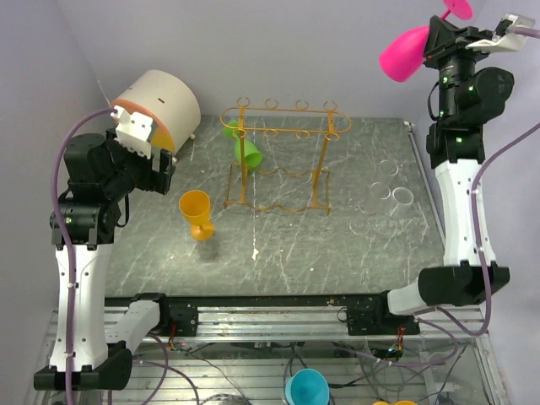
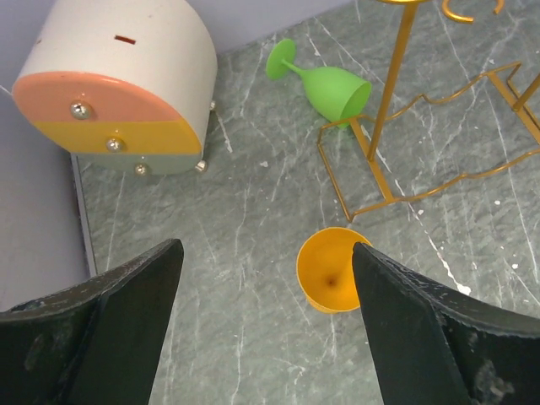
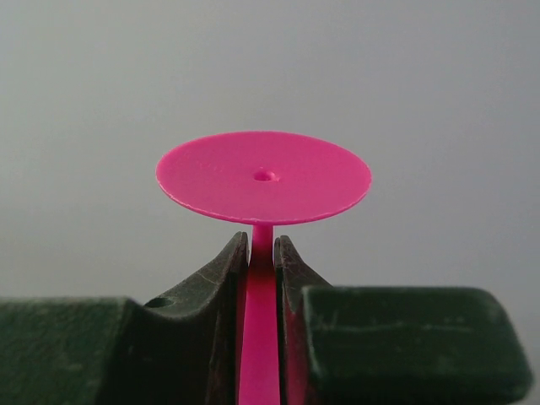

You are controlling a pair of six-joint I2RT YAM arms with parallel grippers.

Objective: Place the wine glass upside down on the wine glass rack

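My right gripper turns and lowers the glass to the left in the top view next and releases there, since the rack's far hook nearest the glass [image 1: 330, 105] is empty.
My right gripper [image 1: 439, 38] is raised high at the far right, shut on the stem of a pink wine glass [image 1: 405, 52]. The glass is tilted, with its bowl pointing left. In the right wrist view the glass's round foot [image 3: 263, 177] sits just past the right gripper [image 3: 261, 245], whose jaws pinch the stem. The golden wire wine glass rack [image 1: 323, 169] stands at the back middle of the table and also shows in the left wrist view [image 2: 392, 84]. My left gripper [image 2: 267, 253] is open and empty above the table on the left [image 1: 159, 173].
A green glass [image 2: 333, 89] lies on its side at the rack's left base [image 1: 247, 150]. An orange glass [image 1: 197, 213] stands upright left of the rack [image 2: 333, 270]. A cream drum [image 1: 160, 105] sits at the back left. Clear rings [image 1: 403, 197] lie at the right.
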